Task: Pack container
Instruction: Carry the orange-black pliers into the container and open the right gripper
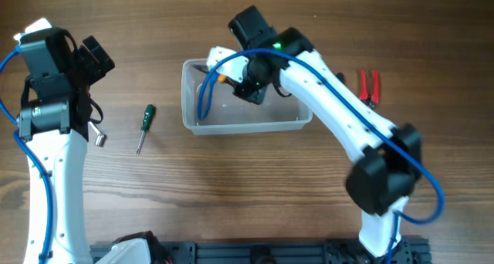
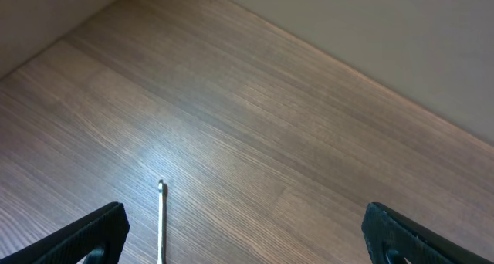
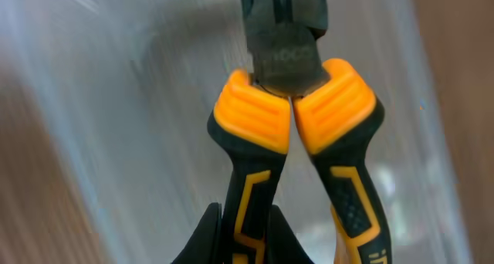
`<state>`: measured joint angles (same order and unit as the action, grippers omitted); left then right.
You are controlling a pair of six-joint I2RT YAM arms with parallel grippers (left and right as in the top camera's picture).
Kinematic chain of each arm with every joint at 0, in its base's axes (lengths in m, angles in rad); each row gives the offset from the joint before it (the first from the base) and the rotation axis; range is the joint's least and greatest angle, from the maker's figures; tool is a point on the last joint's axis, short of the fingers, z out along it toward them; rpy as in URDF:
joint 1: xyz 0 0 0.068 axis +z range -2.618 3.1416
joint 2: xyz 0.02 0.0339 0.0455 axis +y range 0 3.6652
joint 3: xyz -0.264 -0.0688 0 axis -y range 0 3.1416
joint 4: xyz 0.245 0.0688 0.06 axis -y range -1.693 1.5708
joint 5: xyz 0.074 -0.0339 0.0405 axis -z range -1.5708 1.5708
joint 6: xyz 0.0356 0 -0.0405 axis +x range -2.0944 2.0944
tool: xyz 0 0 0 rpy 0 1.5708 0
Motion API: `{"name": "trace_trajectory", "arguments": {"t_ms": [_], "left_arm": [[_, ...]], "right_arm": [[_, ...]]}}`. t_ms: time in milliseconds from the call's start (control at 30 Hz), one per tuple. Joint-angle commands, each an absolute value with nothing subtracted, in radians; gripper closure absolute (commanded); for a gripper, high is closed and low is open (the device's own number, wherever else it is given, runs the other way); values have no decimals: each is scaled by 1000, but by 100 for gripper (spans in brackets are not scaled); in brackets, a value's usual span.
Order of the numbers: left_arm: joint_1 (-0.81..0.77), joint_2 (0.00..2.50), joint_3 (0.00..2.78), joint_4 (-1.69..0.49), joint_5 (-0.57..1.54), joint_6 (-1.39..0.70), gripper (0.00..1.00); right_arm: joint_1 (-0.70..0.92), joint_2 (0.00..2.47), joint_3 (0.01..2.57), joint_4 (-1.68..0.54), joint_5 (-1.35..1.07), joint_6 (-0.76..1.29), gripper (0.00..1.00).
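Observation:
Next, my right gripper will go right in the overhead view, go down and release the pliers.
The clear plastic container (image 1: 247,123) sits at the table's middle back. My right gripper (image 1: 248,85) is over its inside, shut on one handle of black and orange pliers (image 3: 289,117) that lie about level in its grip, nose to the left. The gripper's fingers (image 3: 245,237) clamp the left handle. A green-handled screwdriver (image 1: 144,125) lies on the table left of the container; the metal shaft (image 2: 160,218) in the left wrist view is that of another tool, by the left arm. My left gripper (image 2: 243,237) is open and empty, above the table near the screwdriver.
Red-handled pliers (image 1: 368,86) lie on the table to the right of the container. The small metal tool (image 1: 99,138) lies by the left arm. The right arm reaches across the container from the front right.

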<state>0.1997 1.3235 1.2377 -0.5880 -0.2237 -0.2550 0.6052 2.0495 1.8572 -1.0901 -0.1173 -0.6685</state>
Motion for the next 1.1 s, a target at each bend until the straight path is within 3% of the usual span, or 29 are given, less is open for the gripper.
{"name": "trace_trajectory", "arguments": {"t_ms": [0, 267, 367, 667, 1067], "left_arm": [[206, 1326, 1261, -585, -233, -239, 0], [206, 1326, 1261, -585, -233, -239, 0], [206, 1326, 1261, -585, -233, -239, 0], [206, 1326, 1261, -585, -233, -239, 0], [206, 1326, 1261, -585, -233, -239, 0]], "right_arm": [[567, 2116, 1857, -1111, 57, -708, 96], [444, 2155, 1856, -1111, 50, -712, 96], [413, 2155, 1856, -1102, -75, -743, 96], [413, 2155, 1815, -1062, -90, -744, 96], [412, 2156, 1690, -1001, -15, -945, 96]]}}
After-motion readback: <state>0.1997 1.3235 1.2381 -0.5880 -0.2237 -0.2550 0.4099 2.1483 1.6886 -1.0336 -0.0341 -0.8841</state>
